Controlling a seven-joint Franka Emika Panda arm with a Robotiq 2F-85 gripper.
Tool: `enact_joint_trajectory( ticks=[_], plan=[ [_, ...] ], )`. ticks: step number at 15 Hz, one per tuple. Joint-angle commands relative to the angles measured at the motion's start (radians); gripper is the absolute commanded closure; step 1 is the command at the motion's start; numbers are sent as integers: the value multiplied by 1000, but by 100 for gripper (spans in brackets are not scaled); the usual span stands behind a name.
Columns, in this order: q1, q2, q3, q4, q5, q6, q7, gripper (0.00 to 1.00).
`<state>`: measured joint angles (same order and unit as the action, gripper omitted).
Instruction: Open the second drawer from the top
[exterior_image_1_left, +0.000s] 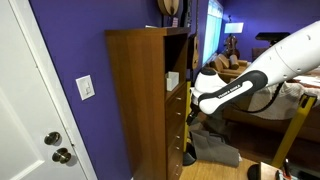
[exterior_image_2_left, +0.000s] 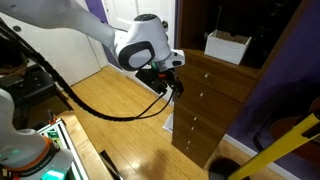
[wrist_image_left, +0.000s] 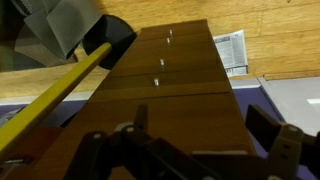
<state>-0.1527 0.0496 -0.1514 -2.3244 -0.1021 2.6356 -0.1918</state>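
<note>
Next, my gripper reaches outward to the cabinet front and closes its spread fingers around the second drawer's knob (exterior_image_2_left: 203, 95), since that knob lies outward of it.
A tall wooden cabinet (exterior_image_1_left: 140, 100) has a stack of closed drawers, each with a small metal knob. In an exterior view the second drawer from the top (exterior_image_2_left: 205, 98) sits just below the gripper's height. My gripper (exterior_image_2_left: 172, 80) is open and empty, held a little way off in front of the upper drawer fronts; it also shows beside the cabinet front in an exterior view (exterior_image_1_left: 190, 112). In the wrist view the gripper (wrist_image_left: 200, 130) has its fingers spread over a drawer panel, and the knobs (wrist_image_left: 157, 82) of lower drawers line up beyond it.
A white box (exterior_image_2_left: 227, 47) sits on the open shelf above the drawers. A yellow pole (exterior_image_2_left: 275, 150) leans near the cabinet's base, also in the wrist view (wrist_image_left: 60, 85). A white door (exterior_image_1_left: 40, 100) stands beside the cabinet. Paper (wrist_image_left: 230, 50) lies on the wood floor.
</note>
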Motion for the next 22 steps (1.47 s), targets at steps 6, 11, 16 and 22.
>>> enact_joint_trajectory(
  ticks=[6, 11, 16, 22],
  plan=[
    [-26, 99, 0, 99, 54, -1, -75, 0],
    [-38, 140, 1, 144, 63, -2, -121, 0],
    [-114, 235, 35, 277, 200, -38, -342, 0],
    [-194, 354, 92, 417, 288, -89, -455, 0]
  ],
)
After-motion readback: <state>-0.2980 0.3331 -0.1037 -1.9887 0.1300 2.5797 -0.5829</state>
